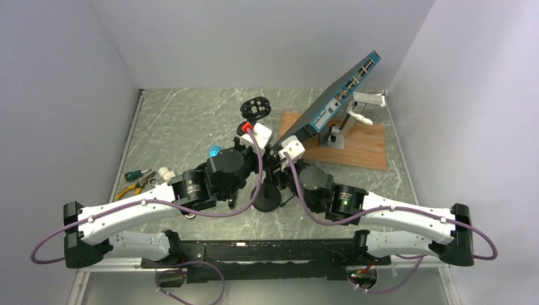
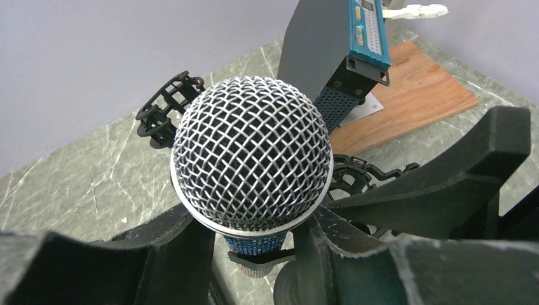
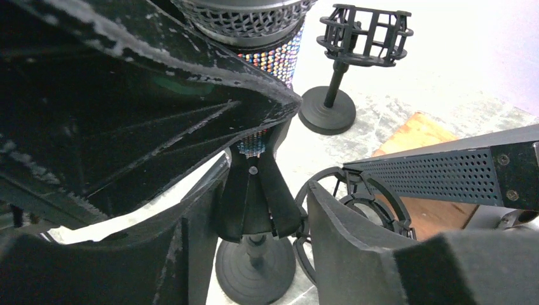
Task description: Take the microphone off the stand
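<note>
My left gripper will next lift the microphone, carry it to the left in the top view, and lower it to release it on the bare tabletop beside the blue microphone.
The microphone (image 2: 251, 152) has a silver mesh head and a multicoloured glitter body. It stands upright in the black clip (image 3: 254, 197) of a small stand with a round base (image 1: 267, 198). My left gripper (image 2: 254, 244) is shut on the microphone's neck just under the head, one finger (image 2: 171, 248) on each side. My right gripper (image 3: 264, 210) is shut on the stand's clip below it, above the base (image 3: 254, 270). In the top view both grippers, left (image 1: 257, 159) and right (image 1: 278, 166), meet over the stand and hide the microphone.
An empty shock-mount stand (image 1: 255, 108) stands behind. A loose shock-mount ring (image 3: 368, 203) lies right of the base. A network switch (image 1: 340, 95) leans over a wooden board (image 1: 356, 143) at the back right. Pliers and a screwdriver (image 1: 136, 181) lie at the left.
</note>
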